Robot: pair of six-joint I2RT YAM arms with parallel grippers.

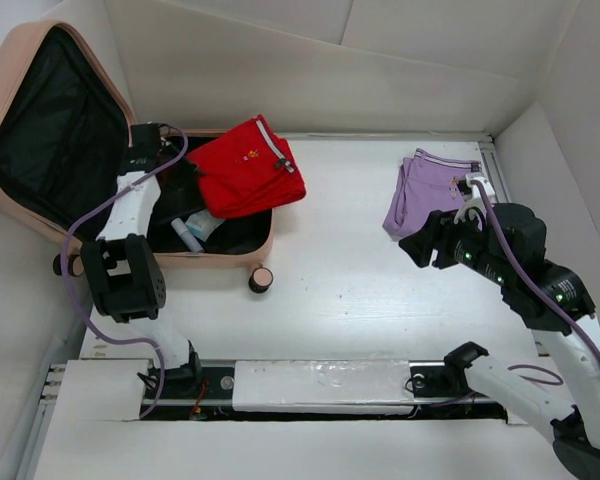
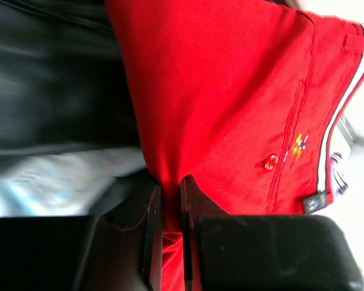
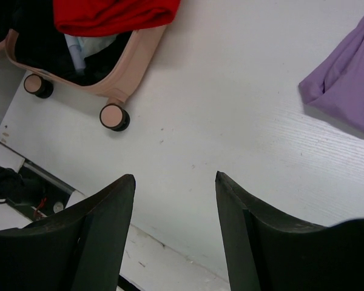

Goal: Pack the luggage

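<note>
The red garment above the luggage's lower shell (image 1: 188, 210) (image 2: 57, 173) needs to be pulled to the left in the top view and down by my left gripper next, and released there. Cloth hangs over the shell's rim.
The salmon-pink luggage (image 1: 38, 45) lies open at the far left, its black-lined lid leaning back. A red folded garment (image 1: 248, 165) is held up by my left gripper, partly past the right rim of the lower shell (image 3: 142, 51). My left gripper (image 1: 183, 166) reaches over the shell and is shut on the garment's left edge. In the left wrist view red cloth (image 2: 230, 91) is pinched between the fingers (image 2: 170, 185). My right gripper (image 1: 421, 246) hovers open above bare table (image 3: 175, 177), holding nothing. A purple folded garment (image 1: 430, 190) lies just beyond it (image 3: 352, 85).
A pale blue-and-white tube (image 1: 190, 232) lies inside the lower shell among dark items. A suitcase wheel (image 1: 262, 279) sticks out toward the table's middle. White walls enclose the table, and a rail (image 1: 320, 385) runs along the near edge.
</note>
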